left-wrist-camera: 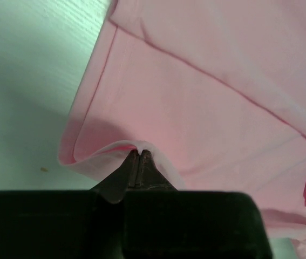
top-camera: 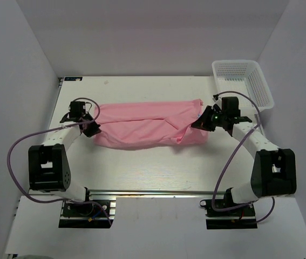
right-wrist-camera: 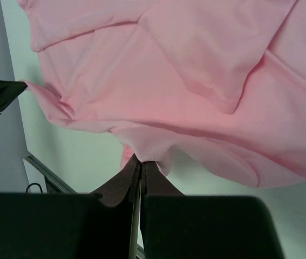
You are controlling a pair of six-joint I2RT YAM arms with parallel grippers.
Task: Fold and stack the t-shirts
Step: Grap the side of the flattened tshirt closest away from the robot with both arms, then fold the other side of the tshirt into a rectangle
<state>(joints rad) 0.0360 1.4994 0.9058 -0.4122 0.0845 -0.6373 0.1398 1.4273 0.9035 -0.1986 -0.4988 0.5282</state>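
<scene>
The shirt's far folded strip (top-camera: 105,114) (left-wrist-camera: 144,19) lies outward and the shirt's near part is unfolded, so my left gripper needs to bring the shirt's pinched edge outward onto the strip next and let go.
The light-pink t-shirt (top-camera: 147,125) lies stretched across the middle of the table as a wide, creased band. My left gripper (top-camera: 92,123) is shut on its left edge; the left wrist view shows the fabric (left-wrist-camera: 196,102) pinched at the fingertips (left-wrist-camera: 138,154). My right gripper (top-camera: 199,120) is shut on its right edge, and the right wrist view shows the cloth (right-wrist-camera: 158,81) lifted off the table at the pinch (right-wrist-camera: 142,161). The left gripper's fingertips (right-wrist-camera: 1,91) also show at the cloth's far corner in the right wrist view.
A white plastic mesh basket (top-camera: 244,81) stands at the back right corner, close behind the right arm. White walls enclose the table on the left, back and right. A metal rail (top-camera: 153,191) runs along the near edge.
</scene>
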